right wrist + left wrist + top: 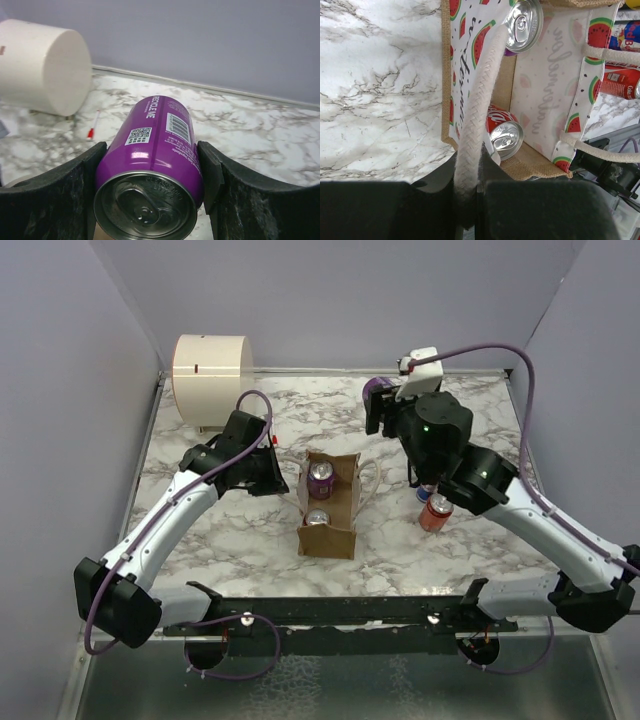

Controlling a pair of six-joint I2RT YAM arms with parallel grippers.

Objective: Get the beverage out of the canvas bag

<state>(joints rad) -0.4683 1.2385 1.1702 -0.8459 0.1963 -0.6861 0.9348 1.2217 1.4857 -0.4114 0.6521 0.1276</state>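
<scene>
My right gripper is holding the purple can, and the tabletop between the bag and the blue can is bare. My right gripper should go down there, tilting downward, and let go of the purple can.
The canvas bag (326, 540) stands open mid-table with a purple-topped can (321, 477) and a red cola can (318, 518) inside. My left gripper (283, 472) is at the bag's left side, shut on its white rope handle (475, 120). The left wrist view shows the watermelon-print bag wall (537, 100), the purple-rimmed can (522, 24) and the cola can (504, 136). My right gripper (380, 405) is raised over the back of the table, shut on a purple beverage can (155, 150) held sideways between both fingers; the can also shows in the top view (376, 389).
A red can (436, 512) and a blue can (425, 492) stand right of the bag, under my right arm. A cream cylindrical container (210, 367) lies at the back left, also in the right wrist view (42, 65). A red-tipped pen (94, 127) lies near it.
</scene>
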